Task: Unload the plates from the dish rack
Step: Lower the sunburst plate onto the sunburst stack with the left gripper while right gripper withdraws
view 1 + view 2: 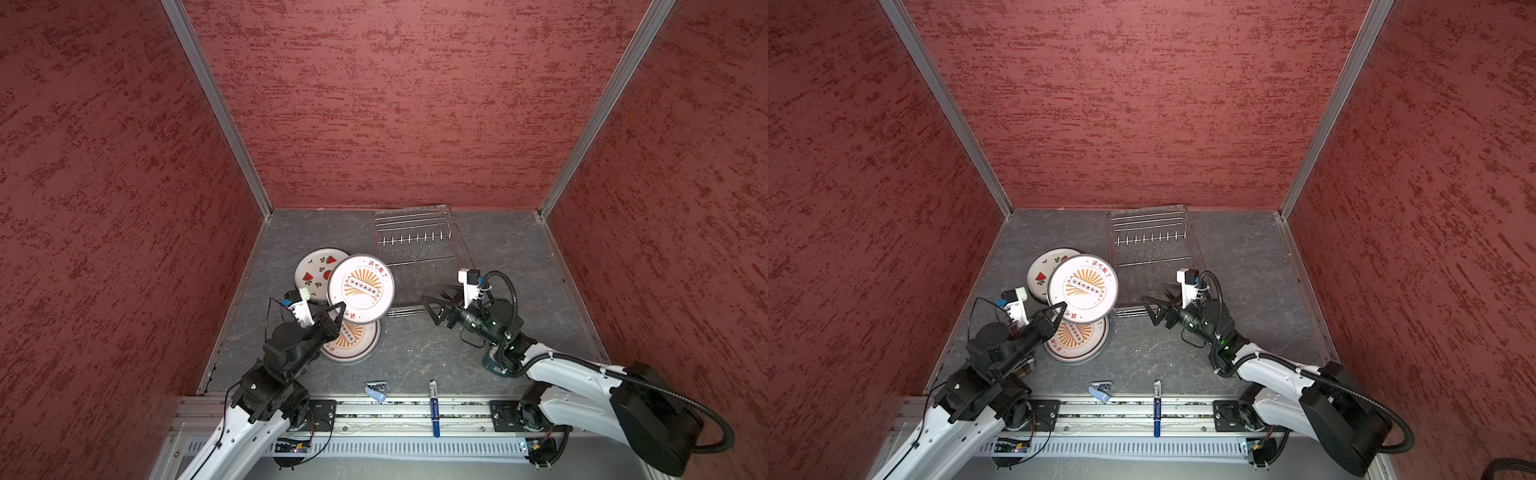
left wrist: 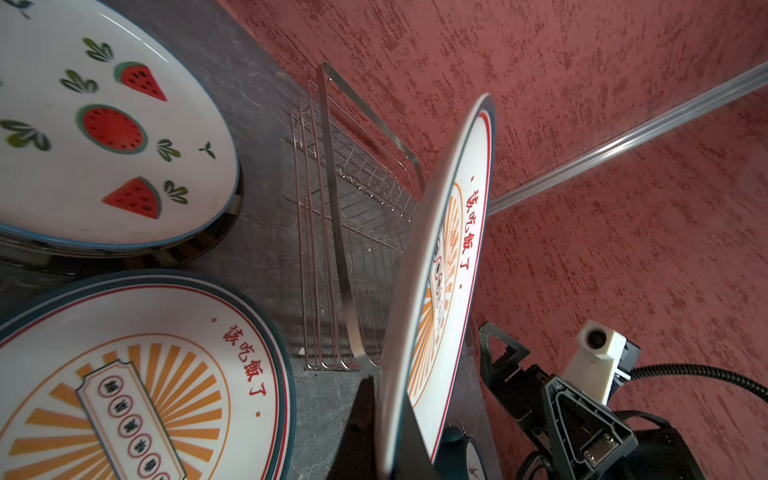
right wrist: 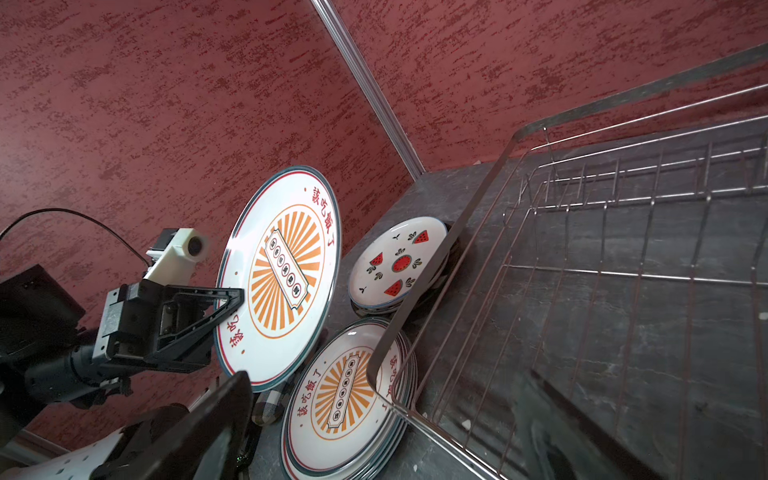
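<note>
The held plate matches the pattern of the sunburst plates stacked below the left gripper, so the gripper will next lower it onto that stack and let go of the plate's rim there.
My left gripper [image 1: 341,308] [image 1: 1064,308] is shut on the rim of a white plate with an orange sunburst and red characters [image 1: 360,289] [image 2: 449,249] [image 3: 286,274]. It holds the plate tilted in the air, left of the dish rack. Below it, a stack of sunburst plates [image 1: 353,343] [image 3: 349,399] lies flat. A stack topped by a watermelon plate [image 1: 316,270] [image 2: 104,137] lies behind that. The silver wire dish rack [image 1: 415,241] [image 3: 623,270] holds no plates. My right gripper [image 1: 432,306] [image 1: 1152,308] is open and holds nothing, at the rack's near left corner.
A teal alarm clock [image 2: 465,453] stands on the grey floor under my right arm. A blue marker [image 1: 434,409] and a light-blue clip [image 1: 376,391] lie by the front rail. Red walls enclose three sides.
</note>
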You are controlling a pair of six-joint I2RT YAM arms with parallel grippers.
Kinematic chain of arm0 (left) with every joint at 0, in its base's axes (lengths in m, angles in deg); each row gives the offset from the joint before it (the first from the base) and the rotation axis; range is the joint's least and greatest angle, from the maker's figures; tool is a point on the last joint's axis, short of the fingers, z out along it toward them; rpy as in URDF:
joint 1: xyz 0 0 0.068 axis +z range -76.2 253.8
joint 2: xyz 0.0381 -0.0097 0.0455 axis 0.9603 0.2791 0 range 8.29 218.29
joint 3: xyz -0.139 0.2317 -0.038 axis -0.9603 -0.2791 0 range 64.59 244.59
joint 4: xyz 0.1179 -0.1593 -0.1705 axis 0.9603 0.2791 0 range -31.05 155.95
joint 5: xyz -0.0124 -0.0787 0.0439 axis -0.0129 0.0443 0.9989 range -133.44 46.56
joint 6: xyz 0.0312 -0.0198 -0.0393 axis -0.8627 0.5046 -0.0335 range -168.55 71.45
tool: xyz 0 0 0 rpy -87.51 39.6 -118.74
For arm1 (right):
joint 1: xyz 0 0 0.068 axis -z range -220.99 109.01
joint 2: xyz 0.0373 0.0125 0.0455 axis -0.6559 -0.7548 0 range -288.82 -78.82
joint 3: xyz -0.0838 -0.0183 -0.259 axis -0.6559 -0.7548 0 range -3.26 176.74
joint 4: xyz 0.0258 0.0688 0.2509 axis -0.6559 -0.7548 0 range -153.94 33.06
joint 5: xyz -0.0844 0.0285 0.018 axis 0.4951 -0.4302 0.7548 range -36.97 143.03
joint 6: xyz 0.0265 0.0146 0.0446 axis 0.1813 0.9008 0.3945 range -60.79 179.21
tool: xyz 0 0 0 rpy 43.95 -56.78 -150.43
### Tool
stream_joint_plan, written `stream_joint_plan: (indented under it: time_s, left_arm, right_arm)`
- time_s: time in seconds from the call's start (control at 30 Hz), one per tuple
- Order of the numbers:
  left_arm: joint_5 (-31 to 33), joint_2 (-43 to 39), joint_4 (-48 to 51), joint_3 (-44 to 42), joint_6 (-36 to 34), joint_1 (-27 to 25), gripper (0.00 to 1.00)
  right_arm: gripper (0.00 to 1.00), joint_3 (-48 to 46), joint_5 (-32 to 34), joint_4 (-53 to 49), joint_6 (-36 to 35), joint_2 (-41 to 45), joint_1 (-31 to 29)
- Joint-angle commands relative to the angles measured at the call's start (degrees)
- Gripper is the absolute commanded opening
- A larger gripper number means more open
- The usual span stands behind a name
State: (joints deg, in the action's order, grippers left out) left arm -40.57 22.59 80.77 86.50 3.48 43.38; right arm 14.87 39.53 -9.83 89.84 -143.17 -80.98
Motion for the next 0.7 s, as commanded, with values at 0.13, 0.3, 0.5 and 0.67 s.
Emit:
stream_joint_plan:
  time_s: [0.13, 0.3, 0.5, 0.67]
  left_arm:
    - [6.3, 1.9, 16.3, 5.7, 11.2, 0.4, 0.00]
    - [9.2, 2.8, 22.4, 8.4, 15.5, 0.3, 0.00]
    - [9.6, 2.9, 24.9, 7.1, 21.0, 0.3, 0.00]
    - [8.8, 3.9, 25.8, 5.2, 25.4, 0.3, 0.00]
  right_arm:
    - [0.99, 6.1, 3.0, -6.3, -4.6, -1.6, -2.8]
    - [0.99, 7.7, 3.1, -5.4, -4.8, -4.3, -3.9]
    - [0.99, 14.5, 7.0, -12.5, -10.5, -8.5, -8.8]
    - [0.99, 19.1, 9.9, -15.4, -12.3, -12.2, -11.2]
